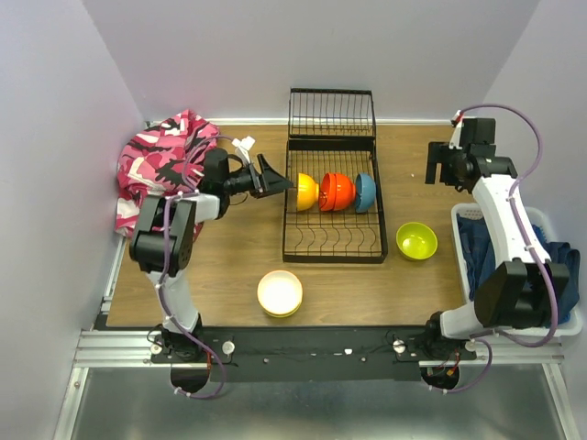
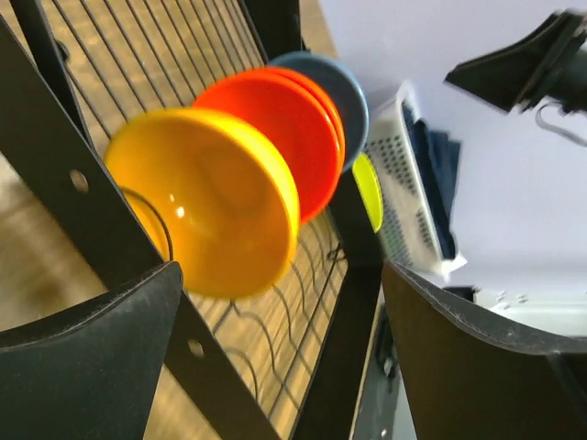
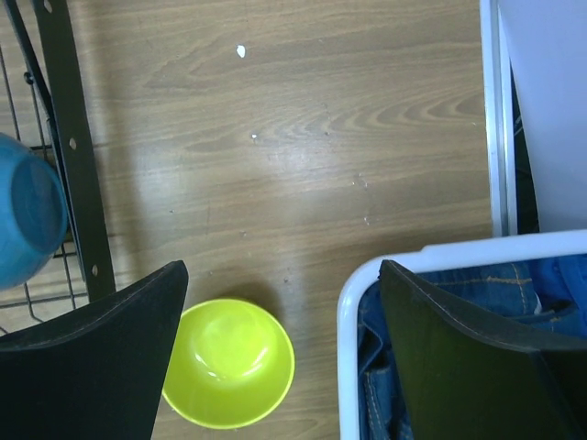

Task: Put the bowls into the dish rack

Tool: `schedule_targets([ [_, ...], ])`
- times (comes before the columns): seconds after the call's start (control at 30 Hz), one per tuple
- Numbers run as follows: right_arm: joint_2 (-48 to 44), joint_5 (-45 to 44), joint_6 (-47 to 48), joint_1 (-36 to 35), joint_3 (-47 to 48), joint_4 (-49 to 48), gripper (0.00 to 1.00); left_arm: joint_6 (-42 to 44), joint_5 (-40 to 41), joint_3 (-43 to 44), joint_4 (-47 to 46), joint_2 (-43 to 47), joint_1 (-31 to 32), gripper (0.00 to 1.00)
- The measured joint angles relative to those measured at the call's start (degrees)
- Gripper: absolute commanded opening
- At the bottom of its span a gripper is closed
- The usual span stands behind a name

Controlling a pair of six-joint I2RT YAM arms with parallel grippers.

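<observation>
The lime bowl sits unloaded beyond the rack (image 1: pixel 332 240), so next I will swing my left gripper right in the top view, fingers turning down, onto the lime bowl's near rim.
The black wire dish rack (image 1: pixel 332 240) stands mid-table. A yellow bowl (image 1: pixel 306 192), two red and orange-red bowls (image 1: pixel 337 192) and a blue bowl (image 1: pixel 365 192) stand on edge in it. A lime green bowl (image 1: pixel 416 241) sits on the table right of the rack, and cream-white bowls (image 1: pixel 280 293) sit stacked near the front. My left gripper (image 1: pixel 275 179) is open and empty at the rack's left edge, with the yellow bowl (image 2: pixel 206 211) just beyond its fingertips. My right gripper (image 1: pixel 442 167) is open and empty above the table, with the lime bowl (image 3: pixel 229 362) below it beside its left finger.
A pink camouflage cloth (image 1: pixel 160 165) lies at the back left behind the left arm. A white basket (image 1: pixel 550 220) of blue denim stands at the right edge, and its rim (image 3: pixel 431 261) is under my right finger. The rack's wire flap (image 1: pixel 332 115) stands raised at the far end.
</observation>
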State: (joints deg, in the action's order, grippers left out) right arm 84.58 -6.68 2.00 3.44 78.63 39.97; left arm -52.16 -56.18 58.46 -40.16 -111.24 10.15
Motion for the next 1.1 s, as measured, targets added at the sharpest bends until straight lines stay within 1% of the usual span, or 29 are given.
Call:
schedule_targets([
  [0.03,-0.76,0.00,0.00,0.00,-0.37,0.00,0.94,2.05,0.02,-0.57,2.75,1.66,-0.07,0.99],
  [0.1,-2.34,0.02,0.00,0.00,-1.31,-0.02,0.95,8.85,1.31,-0.74,11.30,5.79,-0.09,0.99],
  [0.13,-3.08,0.02,-0.02,0.00,-1.81,-0.04,0.96,14.51,3.37,-0.26,18.29,8.90,0.04,0.99],
  [0.17,-4.11,0.04,-0.02,0.00,-2.51,-0.02,0.96,17.68,5.07,0.61,23.50,11.17,0.22,0.99],
  [0.23,-5.55,0.13,-0.02,0.00,-3.67,-0.17,0.96,28.87,13.64,3.69,35.74,18.08,2.08,0.99],
  [0.27,-6.16,0.13,-0.02,0.00,-4.17,-0.24,0.97,32.81,17.18,5.07,39.45,20.46,3.19,0.99],
  [0.3,-7.32,0.31,-0.02,0.00,-4.96,-0.39,0.97,37.44,20.37,6.36,42.56,23.39,4.87,0.99],
  [0.37,-9.16,0.57,-0.02,0.00,-6.14,-0.68,0.98,47.45,27.26,9.77,48.28,31.71,10.88,0.99],
  [0.43,-11.06,0.66,-0.31,-0.02,-6.82,-0.48,0.98,52.13,30.18,13.05,50.80,36.87,16.39,0.99],
  [0.47,-12.26,0.68,-1.01,0.00,-6.84,-0.35,0.98,52.65,30.53,14.91,52.46,37.81,18.01,0.99],
  [0.5,-13.60,0.74,-1.68,0.00,-6.88,-0.37,0.98,53.42,30.67,18.23,54.38,37.75,20.28,0.97],
  [0.57,-16.24,0.76,-3.43,-0.02,-6.91,-0.35,0.98,54.90,30.56,23.28,56.28,36.85,23.56,0.88],
  [0.6,-18.01,0.74,-4.55,0.00,-6.91,-0.31,0.98,56.50,30.21,25.27,56.87,35.67,25.51,0.87],
  [0.63,-19.50,0.72,-5.62,0.02,-6.91,-0.17,0.98,59.08,30.25,27.28,58.49,33.81,28.92,0.84],
  [0.67,-20.61,0.72,-6.32,0.07,-6.62,0.15,0.97,60.74,30.08,28.09,59.69,32.44,30.95,0.76],
  [0.73,-22.40,0.46,-7.96,0.35,-5.01,1.01,0.97,68.41,29.53,30.21,64.13,27.50,36.24,0.68],
  [0.77,-23.15,0.11,-8.46,0.55,-3.61,1.36,0.97,71.54,29.09,31.45,66.51,25.00,38.36,0.60],
  [0.8,-23.69,-0.46,-8.83,0.79,-1.84,1.79,0.97,74.03,28.41,32.76,67.98,22.77,39.60,0.56],
  [0.83,-24.09,-1.14,-9.09,0.90,-0.42,1.86,0.97,76.78,27.65,34.97,70.58,19.28,41.35,0.55],
  [0.93,-25.09,-2.49,-9.84,1.57,3.85,2.25,0.96,84.80,24.92,42.51,76.54,8.92,44.15,0.57],
  [1.0,-25.46,-2.89,-10.54,2.97,6.40,2.69,0.96,88.37,23.76,45.09,78.42,4.28,45.40,0.59],
  [1.1,-25.49,-2.95,-11.50,5.95,9.40,3.45,0.96,92.74,22.43,46.40,78.95,-0.33,46.88,0.59],
])
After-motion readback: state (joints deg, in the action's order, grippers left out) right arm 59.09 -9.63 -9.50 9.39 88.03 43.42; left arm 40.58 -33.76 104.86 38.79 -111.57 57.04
